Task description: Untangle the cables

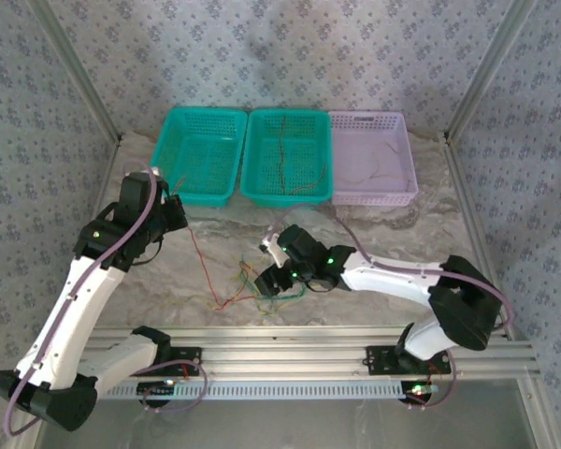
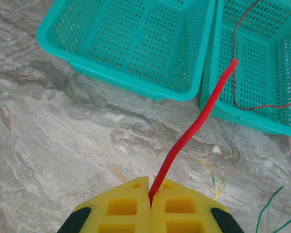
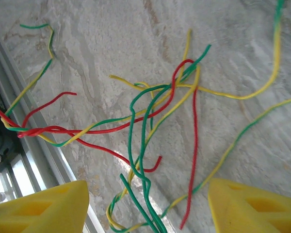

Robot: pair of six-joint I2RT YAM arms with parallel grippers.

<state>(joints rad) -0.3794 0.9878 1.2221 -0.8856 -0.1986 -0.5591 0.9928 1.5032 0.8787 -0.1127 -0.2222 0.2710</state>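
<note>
The green cable's strands already run side by side between the open yellow fingers, so my right gripper should go down onto this doubled stretch (image 1: 286,297) (image 3: 151,209) and close.
The cables (image 3: 155,102) lie tangled on the marble tabletop, thin red, green and yellow-green wires crossing one another. In the top view this tangle (image 1: 252,288) sits just left of my right gripper (image 1: 267,271). My right gripper (image 3: 148,206) hovers over it, open, yellow fingers (image 3: 43,208) wide apart with green and red strands between them, none pinched. My left gripper (image 2: 150,189) is shut on one red cable (image 2: 194,126), which rises from the pads toward the baskets. From my left gripper (image 1: 173,213) that red cable (image 1: 202,262) trails down to the tangle.
Three baskets stand in a row at the back: a teal basket (image 1: 204,112), a second teal basket (image 1: 288,113) with thin red wires (image 2: 235,73) in it, and a lilac basket (image 1: 369,116). A metal rail (image 1: 290,351) runs along the near edge.
</note>
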